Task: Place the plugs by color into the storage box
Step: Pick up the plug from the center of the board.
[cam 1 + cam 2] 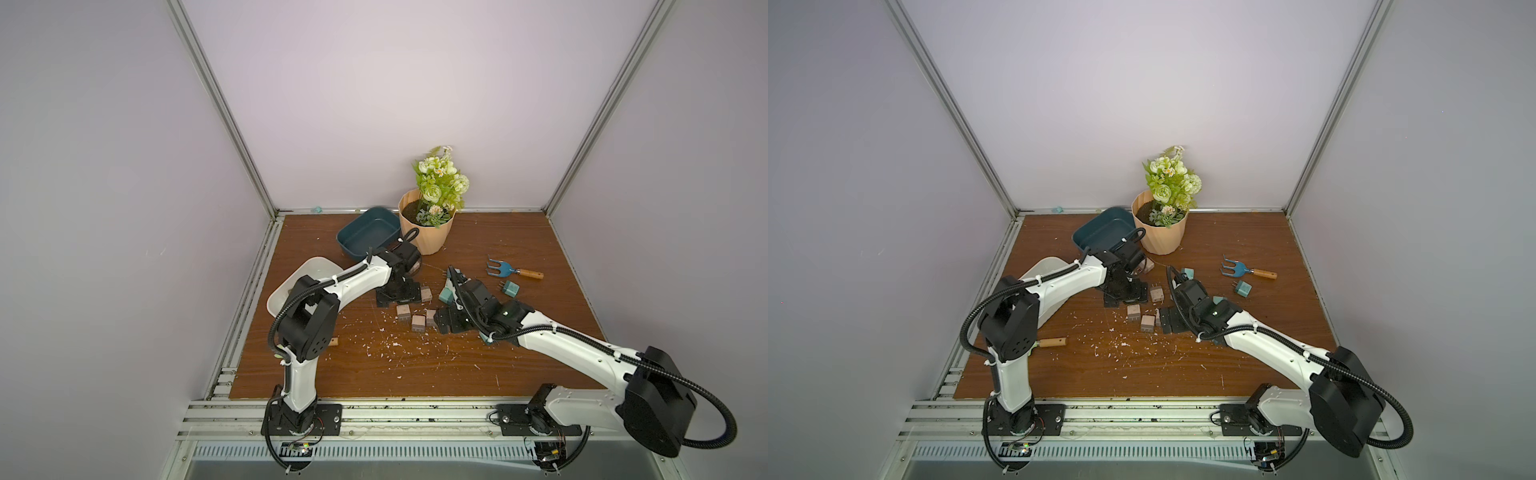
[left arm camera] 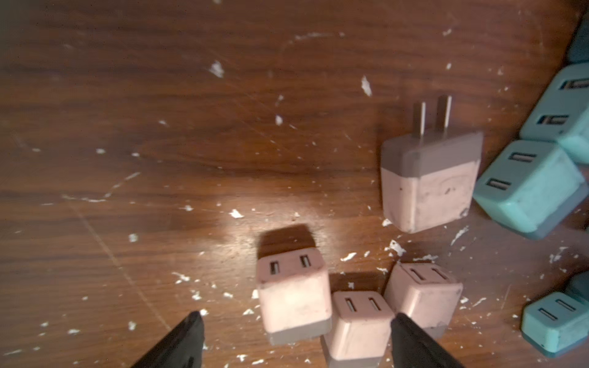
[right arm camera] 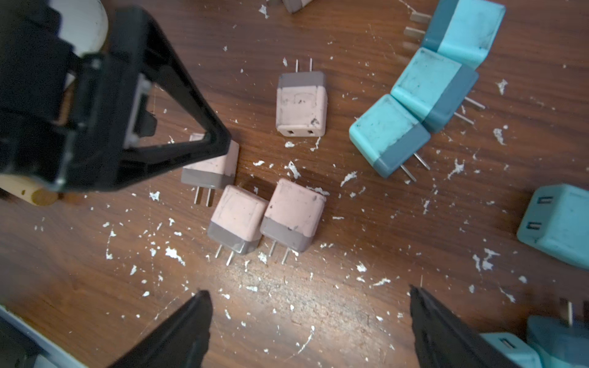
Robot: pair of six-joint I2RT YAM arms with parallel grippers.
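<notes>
My left gripper has its fingers spanning the neighbor of the beige plug nearest the white tray as well as that plug, so next it will narrow them and lower them around the beige plug's sides.
Several beige-pink plugs (image 1: 418,323) lie in a loose cluster mid-table. Teal plugs (image 3: 389,133) lie just right of them, and one teal plug (image 1: 511,288) sits alone further right. My left gripper (image 2: 298,321) is open, pointing down, with two beige plugs (image 2: 360,325) between its fingers; neither is gripped. In both top views the left gripper (image 1: 397,297) stands at the cluster's far-left side. My right gripper (image 3: 309,294) is open over bare wood, close to the cluster's right side (image 1: 446,322). The storage box shows as a dark blue tray (image 1: 368,235) and a white tray (image 1: 291,286), partly hidden by the left arm.
A peach flower pot (image 1: 428,232) stands at the back beside the blue tray. A blue garden fork (image 1: 513,270) lies to the right. A wooden handle (image 1: 1052,343) pokes out from under the left arm. White flecks litter the wooden table (image 1: 415,365).
</notes>
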